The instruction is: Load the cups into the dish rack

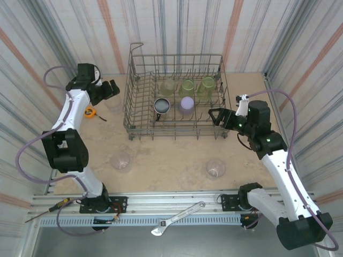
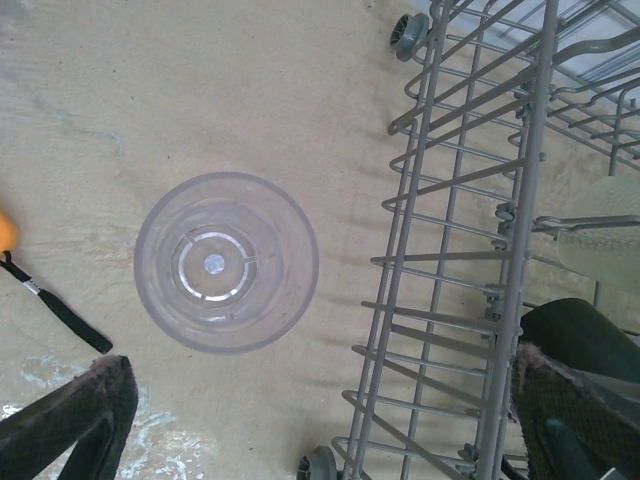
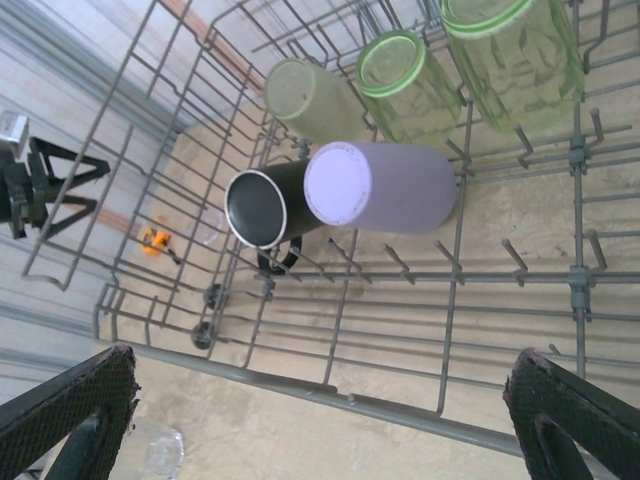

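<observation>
I need to move my left gripper toward the rack and down, fingers astride the clear cup's rack side, where a gap leaves room, before I grab it.
The grey wire dish rack stands at the back centre of the table. Inside it stand three yellow-green cups, a black cup and a lavender cup. My left gripper hangs open to the left of the rack, above an upright clear cup with nothing between its fingers. My right gripper is open over the rack's right front rim. Two more clear cups sit on the near table.
An orange tape measure lies left of the rack beside the left arm. A wrench and a screwdriver rest on the front rail. Striped walls close in the sides and back.
</observation>
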### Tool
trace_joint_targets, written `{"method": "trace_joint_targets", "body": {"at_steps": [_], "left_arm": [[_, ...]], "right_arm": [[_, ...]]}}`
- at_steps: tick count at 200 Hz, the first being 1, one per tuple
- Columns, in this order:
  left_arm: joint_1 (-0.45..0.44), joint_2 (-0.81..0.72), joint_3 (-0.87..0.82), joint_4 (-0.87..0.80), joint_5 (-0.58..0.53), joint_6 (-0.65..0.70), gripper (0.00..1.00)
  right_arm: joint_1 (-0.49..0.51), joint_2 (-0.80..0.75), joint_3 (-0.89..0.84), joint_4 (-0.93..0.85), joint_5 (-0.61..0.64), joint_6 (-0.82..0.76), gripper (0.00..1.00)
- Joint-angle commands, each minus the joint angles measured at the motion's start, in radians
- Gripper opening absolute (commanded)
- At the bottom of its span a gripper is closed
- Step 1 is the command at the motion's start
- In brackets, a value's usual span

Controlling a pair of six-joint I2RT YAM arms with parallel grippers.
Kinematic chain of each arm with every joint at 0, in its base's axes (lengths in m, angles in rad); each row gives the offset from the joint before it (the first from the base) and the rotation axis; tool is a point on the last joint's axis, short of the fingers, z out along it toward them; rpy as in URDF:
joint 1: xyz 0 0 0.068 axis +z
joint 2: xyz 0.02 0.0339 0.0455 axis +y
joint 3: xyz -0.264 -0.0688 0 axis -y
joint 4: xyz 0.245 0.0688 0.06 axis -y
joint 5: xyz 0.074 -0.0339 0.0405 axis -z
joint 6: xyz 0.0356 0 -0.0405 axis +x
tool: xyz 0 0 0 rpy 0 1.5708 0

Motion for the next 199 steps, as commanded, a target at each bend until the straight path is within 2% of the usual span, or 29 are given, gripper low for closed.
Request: {"method": "trace_joint_targets", "body": {"at_steps": [1,69,131,186,199], "left_arm": [[-0.026,0.035,0.055,-0.040,-0.052,0.007,0.99],[-0.050,0.143,0.127,-0.065,-0.120,-0.037,0.99],[-0.094,0.224,0.178,-0.084,-0.208,-0.041,0.94],[-0.094,0.298,0.235,-0.109,-0.213,-0.039,0.77],[-0.094,0.314,0.239,-0.111,-0.212,-0.038,0.71]], "right_arm": [[-0.007,-0.009,-0.016,0.016,0.011,-0.012,0.99],[-0.015,-0.017,-0.011,-0.007,0.003,-0.016,0.99],[-0.037,-0.061,-0.001,-0.053,0.018,-0.034,0.99],[-0.044,-0.068,0.002,-0.074,0.014,-0.024,0.99],[-0.045,-0.077,0.000,-0.074,0.015,-0.020,0.99]]}}
